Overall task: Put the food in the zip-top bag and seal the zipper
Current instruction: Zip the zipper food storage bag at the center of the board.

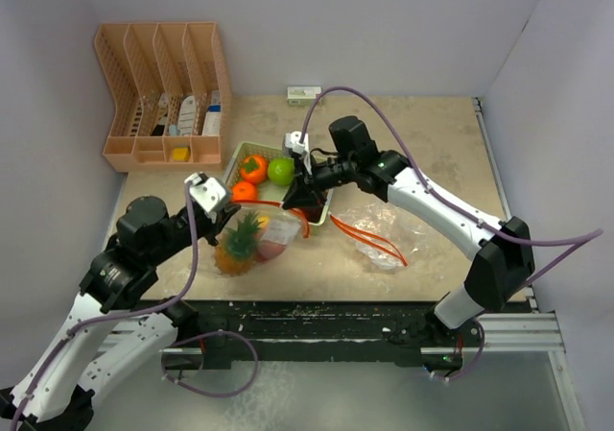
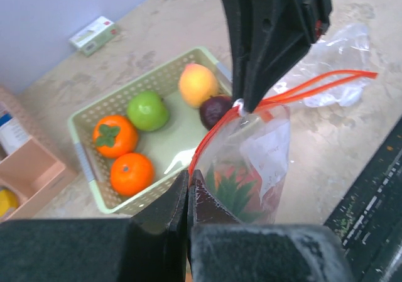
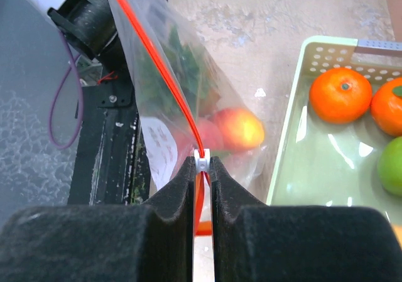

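Note:
My right gripper draws the zipper slider toward the right in the top view to the zipper's loose end (image 1: 306,233) (image 3: 198,227) next. The red pieces of the zipper beyond the slider stand apart.
A clear zip-top bag (image 1: 267,239) with a red zipper hangs upright between my grippers, just in front of the green basket (image 1: 251,146). Inside it are the spiky pineapple (image 1: 240,244), its green crown (image 2: 235,194) and a red-orange fruit (image 3: 242,128). My left gripper (image 2: 188,184) is shut on the bag's near top edge. My right gripper (image 3: 201,164) is shut on the white zipper slider (image 3: 201,159), which also shows in the left wrist view (image 2: 239,105). The basket (image 2: 81,162) holds two oranges (image 2: 115,135) (image 2: 131,174), a green apple (image 2: 148,110), a yellow mango (image 2: 197,85) and a dark purple fruit (image 2: 215,110).
A second clear bag (image 1: 379,239) with a red zipper lies flat on the table to the right. A pink desk organizer (image 1: 163,95) stands at the back left. A small white-and-green box (image 1: 303,93) lies at the back wall. The table's front edge is just below the bag.

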Controlling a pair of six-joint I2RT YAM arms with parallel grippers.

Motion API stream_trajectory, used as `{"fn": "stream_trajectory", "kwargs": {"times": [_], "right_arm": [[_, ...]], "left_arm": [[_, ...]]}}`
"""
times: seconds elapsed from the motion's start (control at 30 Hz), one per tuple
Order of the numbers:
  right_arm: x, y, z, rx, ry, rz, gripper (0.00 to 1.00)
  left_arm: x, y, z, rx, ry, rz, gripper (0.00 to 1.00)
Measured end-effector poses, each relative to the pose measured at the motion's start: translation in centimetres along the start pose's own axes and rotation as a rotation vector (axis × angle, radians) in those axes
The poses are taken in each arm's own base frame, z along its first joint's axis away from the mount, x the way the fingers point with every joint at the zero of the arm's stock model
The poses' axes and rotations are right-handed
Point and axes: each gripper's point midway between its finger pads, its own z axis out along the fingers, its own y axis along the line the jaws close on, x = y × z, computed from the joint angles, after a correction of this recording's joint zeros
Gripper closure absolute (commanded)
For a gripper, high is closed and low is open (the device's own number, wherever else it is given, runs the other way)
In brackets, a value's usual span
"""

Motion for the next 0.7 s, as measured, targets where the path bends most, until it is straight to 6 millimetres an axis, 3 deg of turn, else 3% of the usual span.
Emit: {"fn": "stream_trajectory", "kwargs": {"times": [0.43,0.7], "right_arm": [[1.3,-1.6,-0.8,0.035,0.007,0.007,0.97],[2.9,-2.0,-1.1,0.049,0.038,0.045,0.97]], "left_arm": [[-1.0,5.1,-3.4,-0.327,-0.053,0.001,1.00],[-1.6,6.9,-5.4,-0.451,-0.090,-0.006,1.00]]}}
